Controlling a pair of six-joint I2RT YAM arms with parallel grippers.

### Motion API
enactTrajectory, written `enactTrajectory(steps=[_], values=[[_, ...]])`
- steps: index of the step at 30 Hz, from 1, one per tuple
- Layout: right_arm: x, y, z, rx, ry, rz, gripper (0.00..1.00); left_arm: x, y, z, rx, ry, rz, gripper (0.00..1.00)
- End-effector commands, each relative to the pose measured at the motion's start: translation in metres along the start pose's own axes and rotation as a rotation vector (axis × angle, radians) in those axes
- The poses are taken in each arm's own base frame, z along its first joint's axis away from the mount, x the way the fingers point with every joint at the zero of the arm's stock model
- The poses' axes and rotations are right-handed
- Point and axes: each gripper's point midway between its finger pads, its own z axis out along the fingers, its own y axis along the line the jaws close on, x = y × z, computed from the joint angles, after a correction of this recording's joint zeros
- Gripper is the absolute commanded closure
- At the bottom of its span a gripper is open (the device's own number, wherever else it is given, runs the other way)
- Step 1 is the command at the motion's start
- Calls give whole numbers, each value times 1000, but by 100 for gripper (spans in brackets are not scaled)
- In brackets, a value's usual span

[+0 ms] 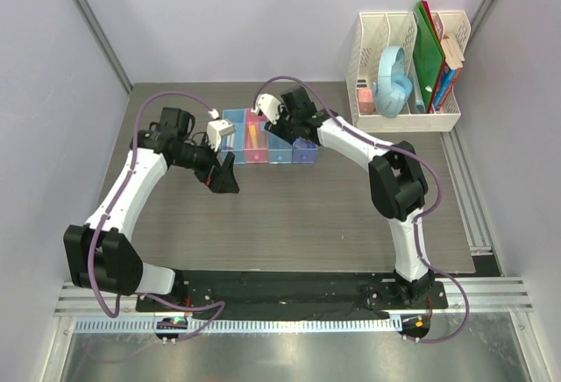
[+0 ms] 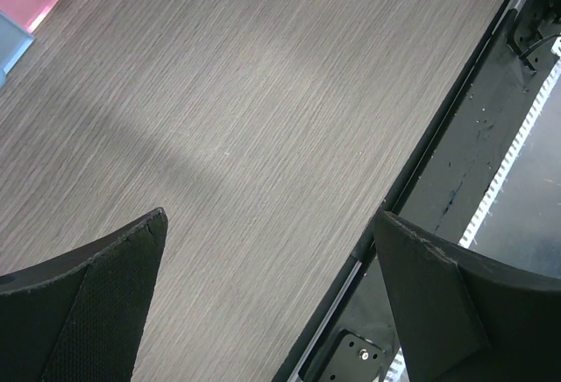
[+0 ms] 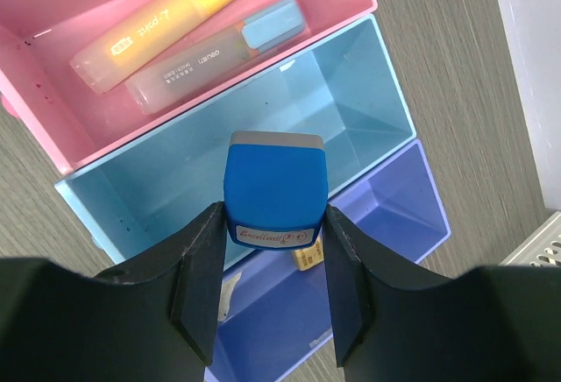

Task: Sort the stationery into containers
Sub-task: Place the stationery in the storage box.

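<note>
Next, my right gripper moves down toward the bottom of the light blue bin point(image 3: 351, 93) and opens, since the bin stands open and empty under the blue wedge-shaped piece.
My right gripper point(image 3: 273, 224) is shut on a blue wedge-shaped piece point(image 3: 276, 180) with a white "Excellent" label. It hangs over the light blue bin point(image 3: 351, 93). A small beige block point(image 3: 305, 257) lies in the purple-blue bin. In the pink bin point(image 3: 35, 67) lie a yellow marker point(image 3: 166, 14) and a pale blue stick point(image 3: 219, 53). The row of bins point(image 1: 256, 141) sits mid-table at the back. My left gripper point(image 2: 270, 220) is open over bare table, just in front of the row's left end point(image 1: 226, 179).
A white mesh file rack point(image 1: 408, 71) stands at the back right with green folders point(image 1: 428, 49) and a pale blue round object point(image 1: 393, 80). A metal rail point(image 1: 469, 198) runs along the table's right edge. The black base plate point(image 1: 289, 290) lies along the near edge.
</note>
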Motion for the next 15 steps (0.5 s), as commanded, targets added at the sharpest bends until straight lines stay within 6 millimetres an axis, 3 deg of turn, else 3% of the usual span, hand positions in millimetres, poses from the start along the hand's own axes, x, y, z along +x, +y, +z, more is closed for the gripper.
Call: enactTrajectory(steps=[1,15], values=[[-16,-13,-1,27,-43,4,73,-9,-8,-9,8,-44,32,0],[-2,-7,15,13,3,-30,73,-8,-8,-7,16,-39,33,0]])
